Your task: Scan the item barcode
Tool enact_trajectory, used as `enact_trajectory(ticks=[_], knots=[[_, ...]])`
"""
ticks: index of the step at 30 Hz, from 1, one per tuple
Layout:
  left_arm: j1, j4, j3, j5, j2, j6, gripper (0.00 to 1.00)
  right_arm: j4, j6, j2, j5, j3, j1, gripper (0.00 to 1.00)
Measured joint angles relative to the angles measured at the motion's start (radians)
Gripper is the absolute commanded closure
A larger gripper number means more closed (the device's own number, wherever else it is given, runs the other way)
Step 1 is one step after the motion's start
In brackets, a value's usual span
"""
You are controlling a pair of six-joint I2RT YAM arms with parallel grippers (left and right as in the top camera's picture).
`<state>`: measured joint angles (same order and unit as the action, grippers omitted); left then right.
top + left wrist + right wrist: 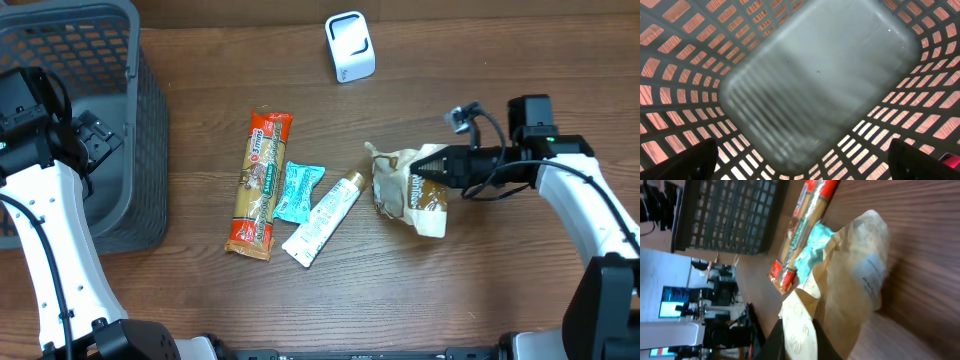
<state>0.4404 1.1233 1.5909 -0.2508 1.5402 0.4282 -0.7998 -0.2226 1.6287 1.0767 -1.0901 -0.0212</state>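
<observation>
Next, my right gripper will tip its fingers down and draw to the right in the overhead view to release the pouch [408, 190] on bare tabletop, as it hangs crumpled.
The item, a crumpled brown and cream pouch [408, 190], sits right of the table's middle. My right gripper [432, 165] is shut on its upper right edge. In the right wrist view the pouch [850, 280] fills the middle, and the right gripper [799, 341] pinches a cream flap between dark fingers [774, 342]. No barcode shows on it. A white scanner [350, 47] stands at the back, apart from the pouch. My left gripper [92, 140] hangs open over the grey basket [140, 120]; in the left wrist view the left gripper [805, 165] holds nothing.
A long red and tan snack pack [258, 185], a teal packet [297, 190] and a white tube [322, 218] lie side by side left of the pouch. The basket floor [815, 75] under the left gripper holds nothing that shows.
</observation>
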Motion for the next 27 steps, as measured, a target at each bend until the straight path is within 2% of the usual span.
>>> enact_trajectory(ticks=[5, 11, 13, 15, 16, 20, 24, 27], knots=[[0.000, 0.000, 0.000, 0.000, 0.000, 0.000, 0.00, -0.005, -0.026, 0.019, -0.073, 0.000, -0.067, 0.96], [0.000, 0.000, 0.000, 0.000, 0.000, 0.000, 0.00, -0.012, -0.003, 0.019, -0.266, 0.000, -0.090, 0.96], [0.000, 0.000, 0.000, 0.000, 0.000, 0.000, 0.00, -0.018, 0.029, 0.019, -0.353, 0.000, -0.090, 0.93], [0.000, 0.000, 0.000, 0.000, 0.000, 0.000, 0.00, -0.036, 0.056, 0.019, -0.431, 0.000, -0.090, 0.78], [0.000, 0.000, 0.000, 0.000, 0.000, 0.000, 0.00, -0.044, 0.068, 0.019, -0.464, 0.000, -0.090, 0.67], [0.000, 0.000, 0.000, 0.000, 0.000, 0.000, 0.00, -0.074, 0.087, 0.019, -0.558, 0.000, -0.090, 0.44], [0.000, 0.000, 0.000, 0.000, 0.000, 0.000, 0.01, -0.093, 0.093, 0.019, -0.607, 0.000, -0.090, 0.32], [0.000, 0.000, 0.000, 0.000, 0.000, 0.000, 0.00, -0.094, 0.090, 0.019, -0.624, 0.000, -0.090, 0.30]])
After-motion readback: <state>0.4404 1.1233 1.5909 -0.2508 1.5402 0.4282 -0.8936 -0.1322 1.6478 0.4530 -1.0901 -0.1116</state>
